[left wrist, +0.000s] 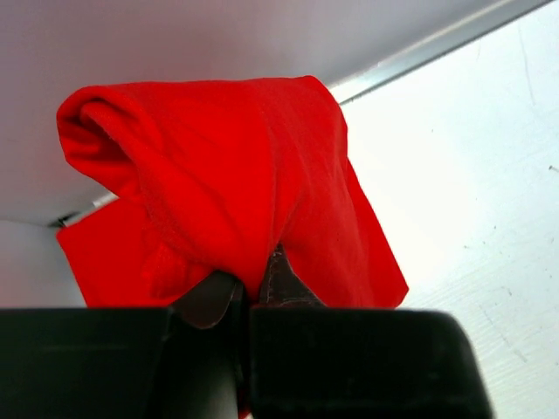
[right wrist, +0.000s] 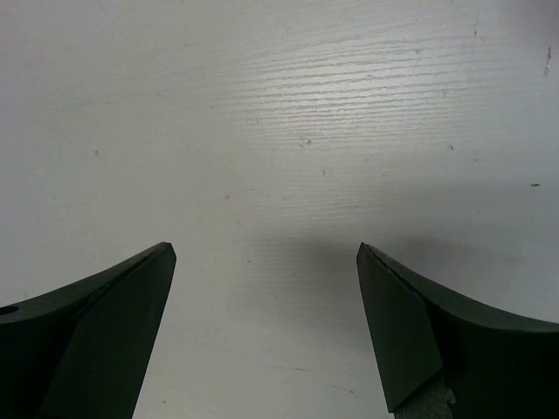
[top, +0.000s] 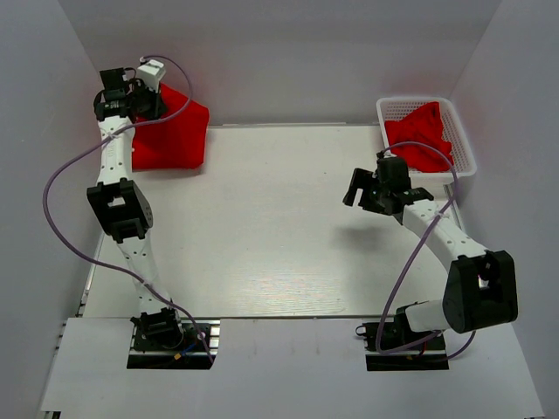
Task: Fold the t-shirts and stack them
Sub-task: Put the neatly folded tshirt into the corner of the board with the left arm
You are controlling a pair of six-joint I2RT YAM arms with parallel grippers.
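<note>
The fold of the bright red t-shirt will next go down in my left gripper toward the table's far corner and be released, since that is below the gripper and to its left in the top view.
A bright red t-shirt (top: 173, 131), folded, hangs at the table's far left corner, lifted by my left gripper (top: 131, 98). In the left wrist view the gripper (left wrist: 249, 284) is shut on a fold of this t-shirt (left wrist: 236, 166), and the cloth bulges out beyond the fingertips. Another red t-shirt (top: 421, 135) lies crumpled in the white mesh basket (top: 463, 148) at the far right. My right gripper (top: 356, 188) is open and empty, hovering above the bare table to the left of the basket. In the right wrist view it (right wrist: 266, 288) shows only white table between its fingers.
White walls close in the table on the left, back and right. The left arm's purple cable (top: 65, 175) loops beside the left wall. The white table top (top: 262, 218) lies between the two arms.
</note>
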